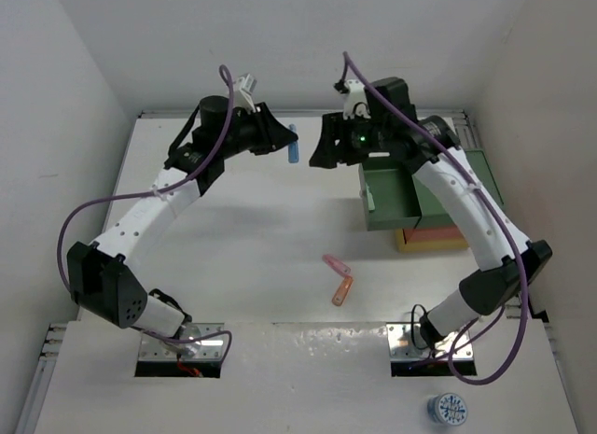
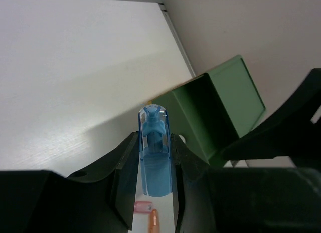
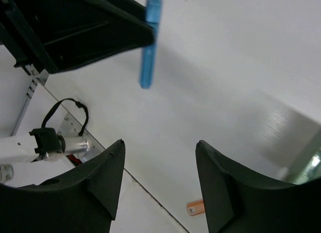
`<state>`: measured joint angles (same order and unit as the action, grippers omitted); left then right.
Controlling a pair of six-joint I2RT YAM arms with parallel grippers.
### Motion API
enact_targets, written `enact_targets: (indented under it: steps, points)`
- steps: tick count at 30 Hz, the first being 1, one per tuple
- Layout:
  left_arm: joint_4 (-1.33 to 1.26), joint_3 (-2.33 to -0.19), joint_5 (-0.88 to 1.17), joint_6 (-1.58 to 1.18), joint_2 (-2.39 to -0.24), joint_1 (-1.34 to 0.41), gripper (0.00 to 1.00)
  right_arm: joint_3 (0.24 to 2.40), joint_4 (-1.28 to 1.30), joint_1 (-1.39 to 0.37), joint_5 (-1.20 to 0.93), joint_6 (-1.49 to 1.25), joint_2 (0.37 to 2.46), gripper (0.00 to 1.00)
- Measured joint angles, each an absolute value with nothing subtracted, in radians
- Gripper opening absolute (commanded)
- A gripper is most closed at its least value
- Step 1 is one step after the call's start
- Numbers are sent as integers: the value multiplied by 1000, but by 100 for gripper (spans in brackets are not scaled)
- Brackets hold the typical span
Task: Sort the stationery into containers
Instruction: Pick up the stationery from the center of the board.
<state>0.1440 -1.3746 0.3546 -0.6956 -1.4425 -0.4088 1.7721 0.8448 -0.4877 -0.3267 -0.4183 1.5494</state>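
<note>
The blue marker's near end (image 1: 294, 157) (image 3: 146, 75) sticks out past the left gripper's fingers, so my right gripper moves to the left in the top view and closes there next.
A stubby blue marker (image 2: 154, 163) sits upright between my left gripper's (image 2: 155, 138) fingers, which are shut on it, raised above the back of the table. In the top view the left gripper (image 1: 284, 137) and the blue marker (image 1: 292, 147) face my right gripper (image 1: 323, 150) across a short gap. The right gripper (image 3: 160, 143) stands open and holds nothing; the blue marker (image 3: 149, 42) hangs ahead of it. The containers are stacked at the right: green tray (image 1: 401, 199) on top, red-orange tray (image 1: 437, 233) and yellow tray (image 1: 410, 241) beneath. A pink marker (image 1: 334, 264) and an orange marker (image 1: 342, 289) lie mid-table.
White walls close in the table at the back and both sides. A small blue-and-white round thing (image 1: 451, 410) lies on the near ledge at the right. The arm bases (image 1: 182, 345) are bolted at the near edge.
</note>
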Motion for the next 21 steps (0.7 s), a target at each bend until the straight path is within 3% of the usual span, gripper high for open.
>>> enact_targets:
  steps: [14, 17, 18, 21]
  points:
    - [109, -1350, 448, -828, -1443, -440, 6, 1800, 805, -607, -180, -461, 1663, 56]
    - [92, -1333, 462, -848, -1442, -440, 10, 1813, 797, -607, -150, -472, 1688, 41]
    - [87, -1326, 466, -853, -1442, -440, 17, 1817, 794, -607, -141, -472, 1695, 28]
    - [66, -1306, 460, -865, -1442, -441, 32, 1822, 793, -611, -143, -472, 1703, 10]
